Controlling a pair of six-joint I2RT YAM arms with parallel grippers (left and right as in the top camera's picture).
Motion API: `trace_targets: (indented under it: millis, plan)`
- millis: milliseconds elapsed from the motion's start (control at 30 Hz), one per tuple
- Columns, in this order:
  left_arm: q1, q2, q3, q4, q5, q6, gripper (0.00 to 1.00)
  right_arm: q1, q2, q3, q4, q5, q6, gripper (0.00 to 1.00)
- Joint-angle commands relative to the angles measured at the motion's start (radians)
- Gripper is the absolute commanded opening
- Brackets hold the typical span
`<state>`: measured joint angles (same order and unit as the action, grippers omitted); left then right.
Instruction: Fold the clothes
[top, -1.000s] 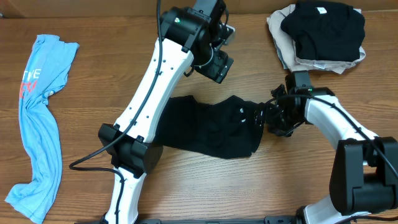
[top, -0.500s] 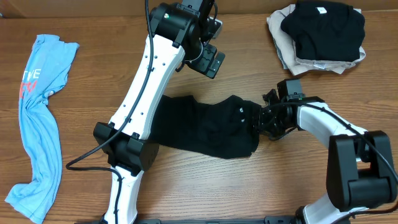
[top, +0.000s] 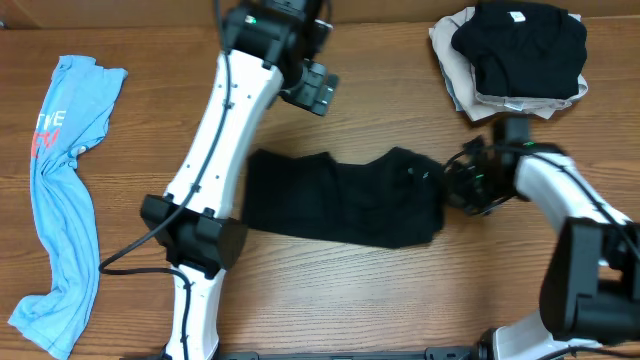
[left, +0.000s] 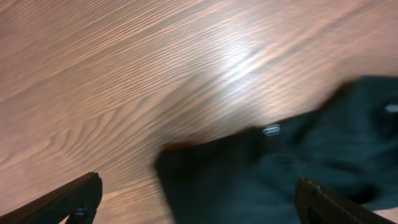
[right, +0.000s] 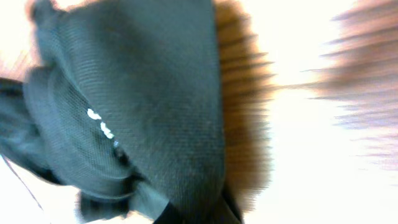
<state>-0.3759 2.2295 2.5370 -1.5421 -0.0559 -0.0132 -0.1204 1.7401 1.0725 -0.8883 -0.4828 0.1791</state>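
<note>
The garment lies stretched sideways, so my right gripper will next draw its edge out to the right, lift, cross over the garment and drop the edge from above toward its opposite end.
A black garment (top: 340, 200) lies crumpled and stretched sideways in the middle of the wooden table (top: 400, 300). My right gripper (top: 457, 186) is shut on the garment's right edge. In the right wrist view, bunched black cloth (right: 137, 106) fills the left half of the frame and runs down into the jaws of that gripper (right: 196, 214). My left gripper (top: 312, 87) hangs open above the table, behind the garment and apart from it. In the left wrist view its fingertips (left: 78, 196) stand wide, with the garment's corner (left: 292, 162) lying below them.
A light blue T-shirt (top: 62, 200) lies unfolded along the table's left side. A stack of folded clothes (top: 515, 55), black on top of beige, sits at the back right. The left arm's white links (top: 210, 170) cross above the garment's left end.
The right gripper has shut on the garment's right edge and drawn it a little rightwards. The left gripper has opened fully and moved back and to the left.
</note>
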Motion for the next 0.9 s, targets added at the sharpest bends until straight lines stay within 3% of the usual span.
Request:
trace_targets:
  millis: [0, 200, 367, 467, 867]
  plan:
    - [0.079, -0.006, 0.020, -0.018, -0.021, -0.036, 1.00, -0.092, -0.080, 0.125, -0.101, -0.002, -0.129, 0.04]
    - [0.152, -0.006, 0.019, -0.032, -0.022, -0.024, 1.00, -0.153, -0.084, 0.339, -0.323, -0.001, -0.222, 0.04]
    - [0.187, -0.006, 0.019, -0.013, -0.022, -0.016, 1.00, -0.073, -0.084, 0.546, -0.462, -0.002, -0.235, 0.04]
    - [0.200, -0.004, 0.018, 0.010, -0.022, -0.016, 1.00, 0.053, -0.084, 0.640, -0.496, 0.000, -0.216, 0.04]
    - [0.204, 0.093, 0.018, 0.028, 0.004, -0.016, 1.00, 0.525, 0.051, 0.642, -0.364, 0.143, -0.047, 0.04]
